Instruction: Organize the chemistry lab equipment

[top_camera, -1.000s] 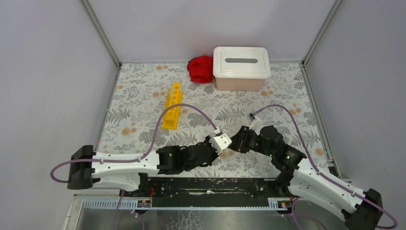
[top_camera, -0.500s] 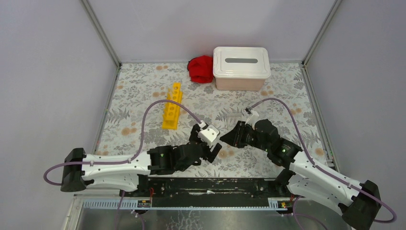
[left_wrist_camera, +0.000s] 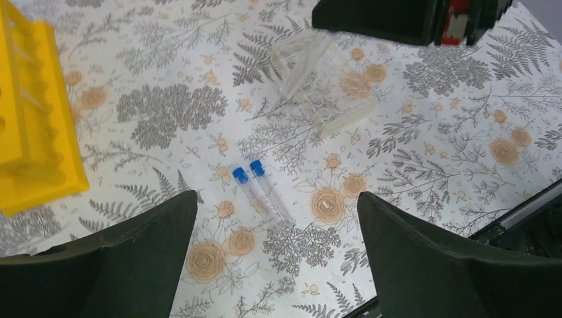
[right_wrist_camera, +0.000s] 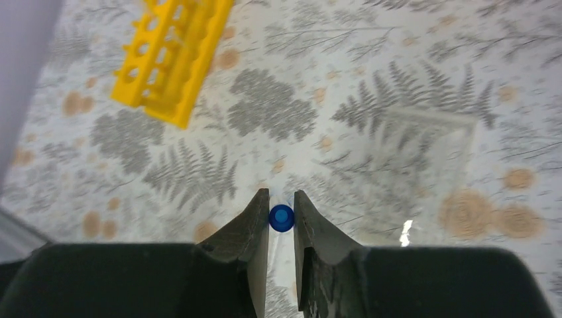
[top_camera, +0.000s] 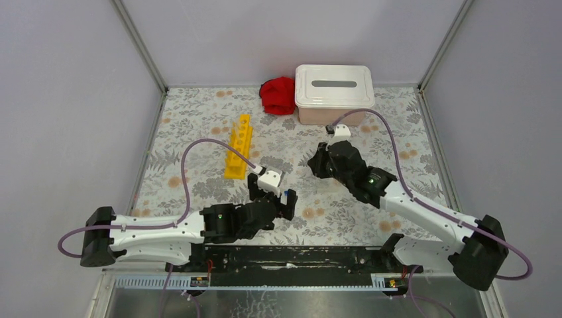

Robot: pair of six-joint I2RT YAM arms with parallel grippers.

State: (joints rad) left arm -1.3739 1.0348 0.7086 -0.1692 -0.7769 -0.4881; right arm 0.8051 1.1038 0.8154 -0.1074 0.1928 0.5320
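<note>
The clear plastic piece's empty far end (right_wrist_camera: 425, 130) is below my right gripper and to its right in the wrist view, so I will move my right gripper over it next, then lower it and let go.
My right gripper (right_wrist_camera: 281, 205) is shut on a small clear tube whose blue cap (right_wrist_camera: 281, 217) shows between the jaws, above the floral table. In the top view the right gripper (top_camera: 313, 163) hangs over the table's middle, right of the yellow test-tube rack (top_camera: 238, 146). The left gripper (left_wrist_camera: 277, 202) stands wide open and holds nothing. Below it, two blue-capped tubes (left_wrist_camera: 263, 190) lie side by side on the table. The rack (left_wrist_camera: 32, 126) lies to its left. The pinkish bin with its white lid (top_camera: 333, 87) stands at the back.
A red cloth (top_camera: 278, 95) lies left of the bin. A clear plastic piece (left_wrist_camera: 317, 76) lies flat on the table just beyond the two tubes, under the right gripper. Metal frame posts and grey walls bound the table on three sides.
The two grippers were together at the near middle. The left one has opened wide and drawn back to the left. The right arm has swung away toward the back, still shut.
</note>
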